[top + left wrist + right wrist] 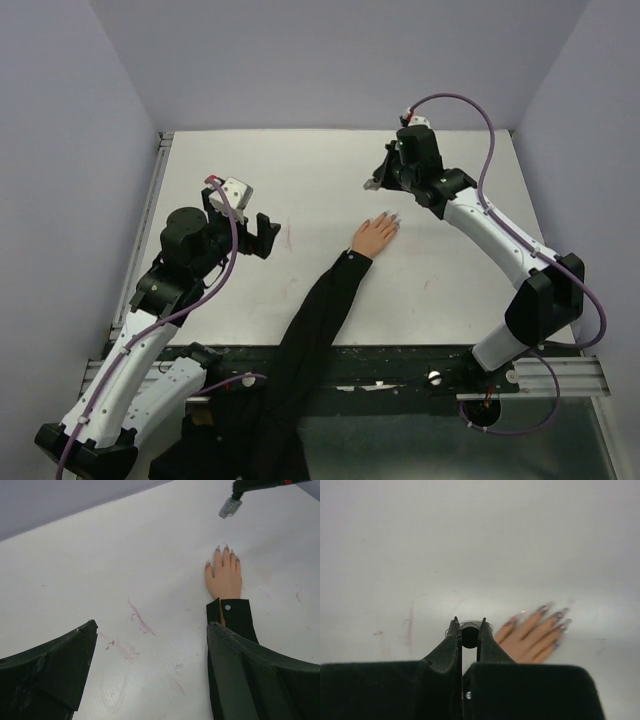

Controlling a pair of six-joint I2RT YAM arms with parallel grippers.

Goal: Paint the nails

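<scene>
The robot's right gripper will next swing the bottle away from the fake hand, toward the right in the top view, and lower it onto bare table [430, 219] [605, 614] well clear of the fake hand.
A pale peach fake hand [376, 234] lies flat on the white table [300, 170], its long black sleeve [312, 325] running down to the near edge. Its greyish-purple nails [393, 220] point to the far right and also show in the left wrist view [226, 549] and the right wrist view [559, 615]. My right gripper [468, 623] is shut on a small bottle with a dark cap [469, 634]. It holds the bottle [229, 507] above the table, just beyond the nails [372, 184]. My left gripper [152, 625] is open and empty, left of the hand [262, 236].
Faint red smears [140, 620] mark the table between my left gripper and the hand. The table has a metal rail along its left edge [150, 215] and purple walls around it. The sleeve hangs over the dark front edge [400, 360].
</scene>
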